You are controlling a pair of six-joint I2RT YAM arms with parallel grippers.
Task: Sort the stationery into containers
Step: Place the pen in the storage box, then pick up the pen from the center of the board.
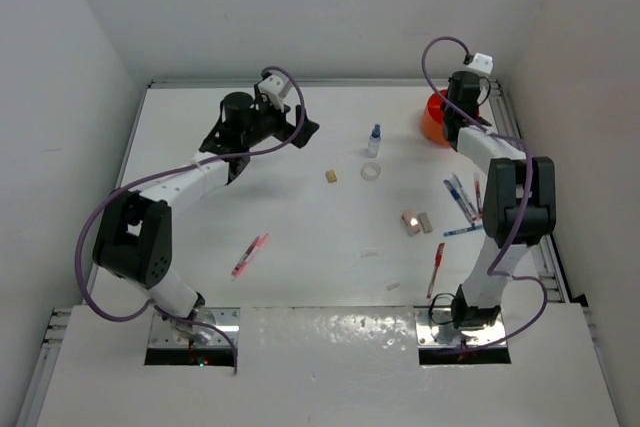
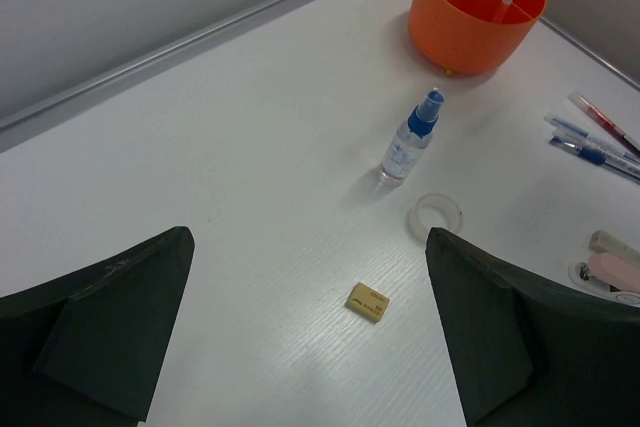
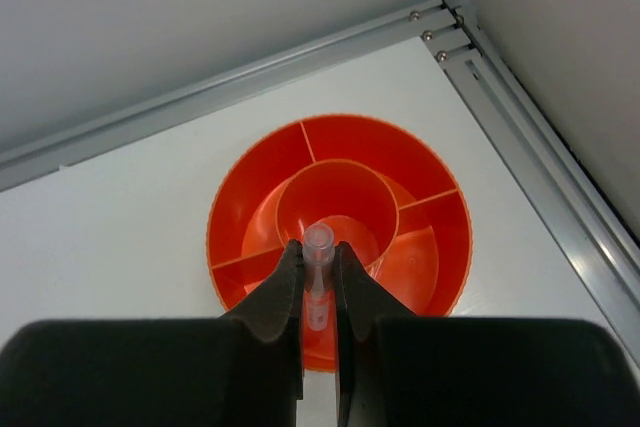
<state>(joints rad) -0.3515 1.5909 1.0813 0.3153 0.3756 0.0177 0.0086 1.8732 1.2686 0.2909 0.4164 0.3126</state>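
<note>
The thin pen comes down in my right gripper next, into the orange tub's near section, away from the metal bar at the back, and is then released.
The round orange tub (image 1: 436,119) with inner dividers stands at the far right; its rim (image 3: 240,187) fills the right wrist view. My right gripper (image 3: 318,259) hangs over it, shut on a thin pen with a clear cap (image 3: 318,243) that points down into the tub. My left gripper (image 2: 306,247) is open and holds nothing, raised over the table's left part (image 1: 268,139). Ahead of it lie a tan eraser (image 2: 368,302), a clear tape ring (image 2: 436,215) and a small blue-capped bottle (image 2: 410,142). A pink pen (image 1: 250,255) lies at the near left.
Blue pens (image 1: 460,197), two erasers (image 1: 418,222) and a red pen (image 1: 437,269) lie beside the right arm. Two small white bits (image 1: 371,253) rest near the front. White walls close in the table at the back and both sides; a metal rail (image 3: 540,117) runs along the right edge.
</note>
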